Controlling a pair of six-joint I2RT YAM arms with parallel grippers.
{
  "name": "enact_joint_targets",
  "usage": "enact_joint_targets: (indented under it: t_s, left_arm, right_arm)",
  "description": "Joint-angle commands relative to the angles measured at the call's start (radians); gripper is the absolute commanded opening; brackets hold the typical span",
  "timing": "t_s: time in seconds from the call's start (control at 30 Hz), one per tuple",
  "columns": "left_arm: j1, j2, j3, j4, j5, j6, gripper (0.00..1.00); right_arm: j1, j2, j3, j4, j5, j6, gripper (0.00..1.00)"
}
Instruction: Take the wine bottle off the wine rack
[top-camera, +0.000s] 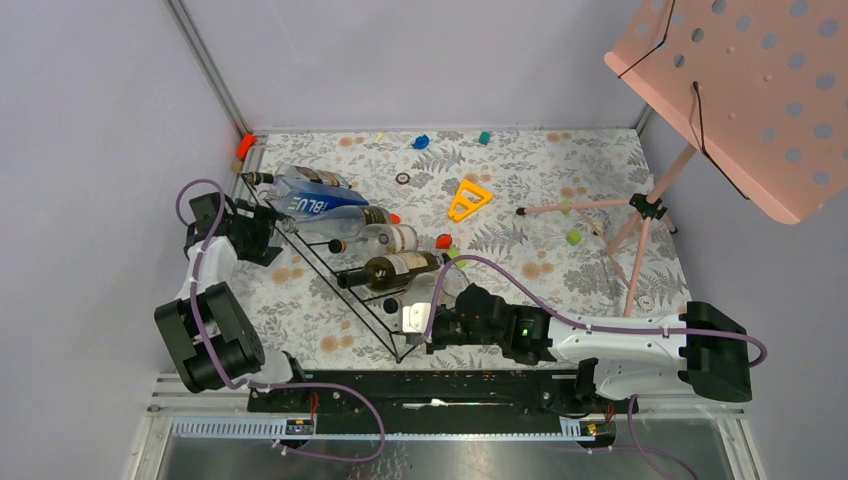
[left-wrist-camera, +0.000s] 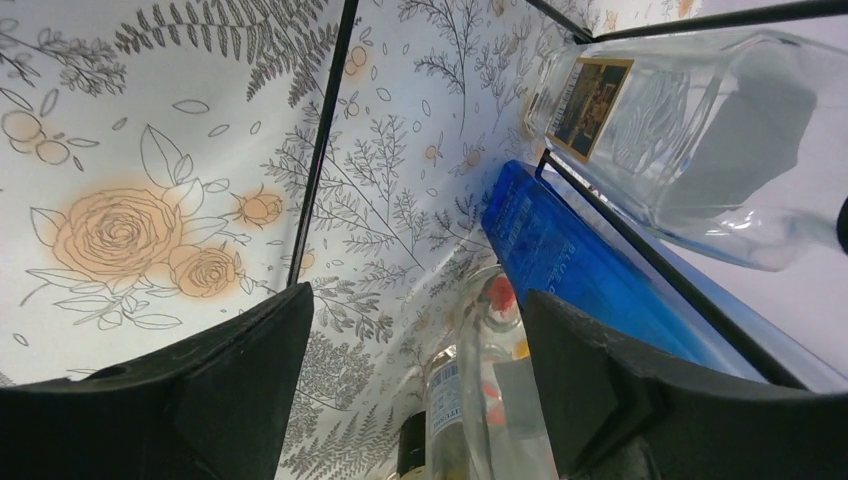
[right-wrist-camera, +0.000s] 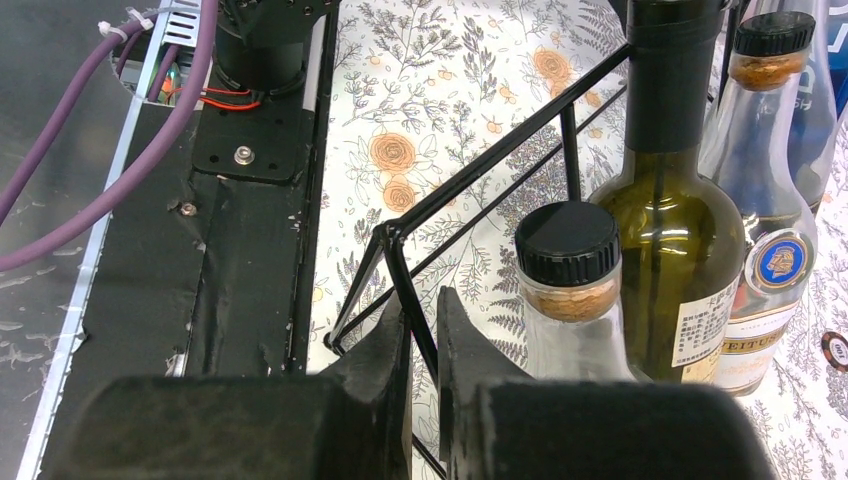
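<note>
The robot's right gripper will next pull the slanting rack's near end onto bare tabletop and let go of the rack's wire, since that tabletop is to the gripper's left in the top view.
The black wire wine rack (top-camera: 340, 293) lies at the left of the table with several bottles on it. A dark green wine bottle (top-camera: 395, 268) lies low on the rack, also in the right wrist view (right-wrist-camera: 660, 260). Above it lie a clear black-capped bottle (top-camera: 372, 238), a blue bottle (top-camera: 322, 207) and a clear bottle (top-camera: 305, 184). My right gripper (top-camera: 405, 325) is shut on a rack wire (right-wrist-camera: 388, 232) at its near end, its jaws (right-wrist-camera: 424, 335) pinching the rod. My left gripper (top-camera: 262, 232) is open at the rack's far left end, its fingers (left-wrist-camera: 230, 390) wide apart beside the rack wire (left-wrist-camera: 318, 150) and the blue bottle (left-wrist-camera: 560, 250).
A pink perforated music stand (top-camera: 740, 90) on a tripod stands at the right. A yellow triangle (top-camera: 468, 200), small caps and a ring lie scattered at the back. Another clear black-capped bottle (right-wrist-camera: 570, 270) lies right beside my right fingers. Grey walls close the left and back.
</note>
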Motion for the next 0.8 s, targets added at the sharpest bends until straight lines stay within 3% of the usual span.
enact_joint_targets:
  t_s: [0.0, 0.2, 0.47, 0.77]
  left_arm:
    - [-0.021, -0.078, -0.019, 0.174, 0.078, -0.074, 0.82]
    - [-0.026, -0.069, -0.005, 0.228, 0.129, -0.109, 0.82]
    - [-0.019, -0.138, -0.009, 0.122, 0.077, -0.059, 0.82]
    - [0.005, -0.177, -0.064, 0.146, 0.095, -0.063, 0.82]
  right_arm:
    - [0.010, 0.002, 0.002, 0.040, 0.043, 0.235, 0.00]
    - [0.019, -0.001, 0.000, 0.038, 0.052, 0.246, 0.00]
    - [0.028, 0.007, 0.000, 0.042, 0.069, 0.260, 0.00]
    - [0.036, -0.002, -0.002, 0.022, 0.086, 0.252, 0.00]
